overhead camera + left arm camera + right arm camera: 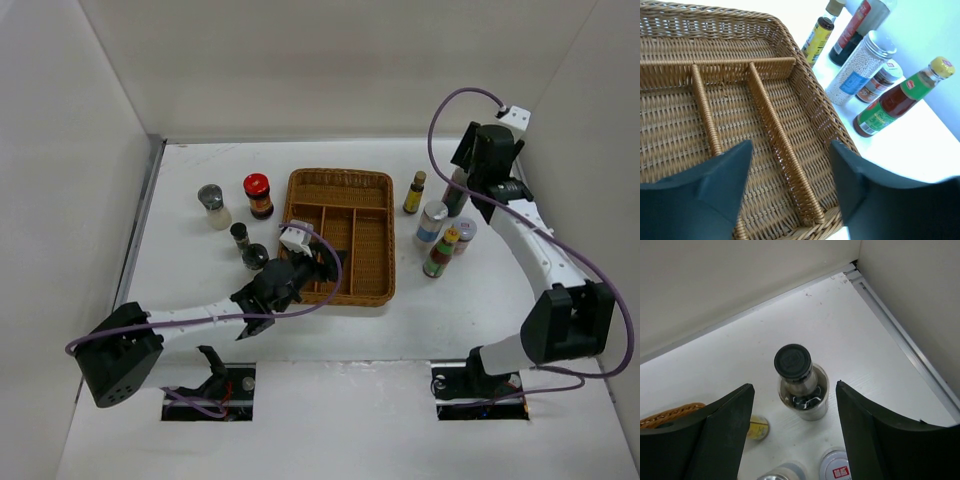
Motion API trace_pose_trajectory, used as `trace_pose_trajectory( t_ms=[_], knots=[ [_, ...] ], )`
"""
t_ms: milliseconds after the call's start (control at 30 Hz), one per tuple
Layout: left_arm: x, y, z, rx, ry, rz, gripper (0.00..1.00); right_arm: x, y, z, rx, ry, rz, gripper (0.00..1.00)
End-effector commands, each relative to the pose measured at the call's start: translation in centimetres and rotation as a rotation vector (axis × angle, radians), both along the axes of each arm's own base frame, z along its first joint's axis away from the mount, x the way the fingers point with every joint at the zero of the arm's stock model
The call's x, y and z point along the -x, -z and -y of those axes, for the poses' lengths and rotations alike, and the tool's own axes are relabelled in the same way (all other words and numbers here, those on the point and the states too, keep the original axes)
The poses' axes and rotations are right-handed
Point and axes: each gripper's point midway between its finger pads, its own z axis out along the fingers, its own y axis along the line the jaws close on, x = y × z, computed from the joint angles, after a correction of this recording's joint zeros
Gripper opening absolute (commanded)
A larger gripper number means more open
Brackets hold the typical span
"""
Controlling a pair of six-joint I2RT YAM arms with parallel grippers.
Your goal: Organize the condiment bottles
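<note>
Next, my right gripper moves down and outward to close around the black cap, which sits below and outward of its fingers.
The condiment bottles stand in two groups beside the wicker tray. On its left are a silver-capped shaker, a red-lidded dark jar and one dark bottle. On its right are a slim dark-capped bottle, a silver-capped shaker, a yellow-capped sauce bottle and a small jar. My right gripper hangs open above the upright black-capped clear bottle without touching it. My left gripper is open and empty over the tray's near compartments.
White walls enclose the table, and the back right corner is close behind the black-capped bottle. The right-hand bottles stand close together. Thin wicker dividers split the tray into long compartments.
</note>
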Motion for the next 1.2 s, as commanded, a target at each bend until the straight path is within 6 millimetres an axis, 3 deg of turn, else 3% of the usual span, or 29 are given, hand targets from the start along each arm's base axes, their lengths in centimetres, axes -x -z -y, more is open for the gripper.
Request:
trace_pose_trajectory(
  t_ms=[0,367,567,833,967,1167],
  knots=[
    [0.2,-1.4,0.5,0.065,0.025,0.034,0.66,-1.9,-3.5,-0.2,-0.035,-0.029,0.102,0.73],
    [-0.1,-0.7,0.5,0.067,0.021,0.013,0.68,-4.7,-0.7,0.7,-0.003,0.006,0.036,0.62],
    [-0.2,-0.7,0.3,0.077,0.019,0.012,0.67,-5.1,-1.0,1.5,0.042,0.041,0.041,0.57],
    [-0.6,-0.3,-0.1,0.083,0.006,-0.001,0.67,-5.2,-1.0,2.3,0.077,0.082,0.029,0.24],
    [-0.6,-0.3,-0.2,0.093,0.009,-0.008,0.67,-4.8,-4.7,2.8,0.068,0.118,0.134,0.15],
    [-0.9,-0.3,-0.8,0.108,-0.007,-0.014,0.67,-4.7,-11.7,2.8,0.061,0.116,0.274,0.12]
  ],
)
